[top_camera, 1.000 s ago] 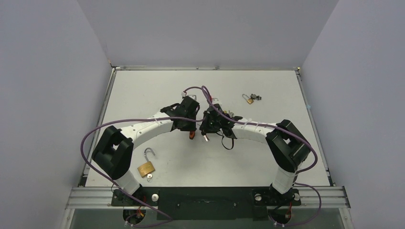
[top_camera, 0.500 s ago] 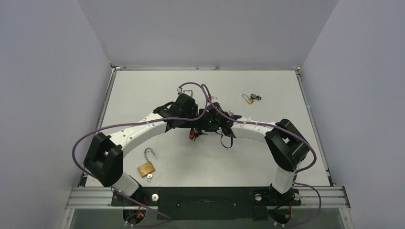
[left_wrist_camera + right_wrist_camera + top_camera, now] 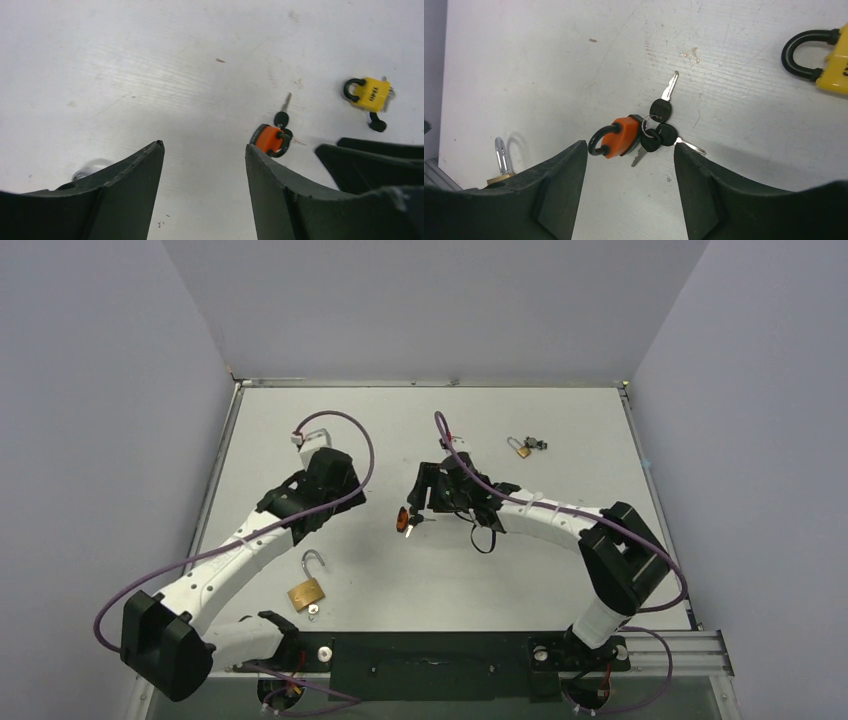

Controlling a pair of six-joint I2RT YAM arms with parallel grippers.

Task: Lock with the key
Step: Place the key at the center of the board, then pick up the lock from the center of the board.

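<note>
My left gripper moves back and down, toward the left in the top view, onto the bend of the brass padlock's shackle (image 3: 317,553) (image 3: 84,172) next, since it stands open.
An orange padlock (image 3: 403,518) (image 3: 269,139) (image 3: 620,136) with a black shackle lies on the white table, and a ring of black-headed keys (image 3: 658,126) (image 3: 281,119) rests against it. My right gripper (image 3: 422,500) (image 3: 630,145) hovers just above and behind the lock, open, with nothing between its fingers. My left gripper (image 3: 342,486) (image 3: 204,145) is well off to the left of the lock, also open and empty. I cannot tell whether a key sits in the keyhole.
A yellow padlock (image 3: 372,94) (image 3: 835,67) lies past the orange one. A brass padlock with an open shackle (image 3: 306,588) (image 3: 499,159) sits near the front left. A small brass padlock with keys (image 3: 522,447) lies at the back right.
Both grippers opened and let go of the orange padlock and keys, which now lie on the table. The left arm swung back to the left, and the right gripper drew back slightly.
</note>
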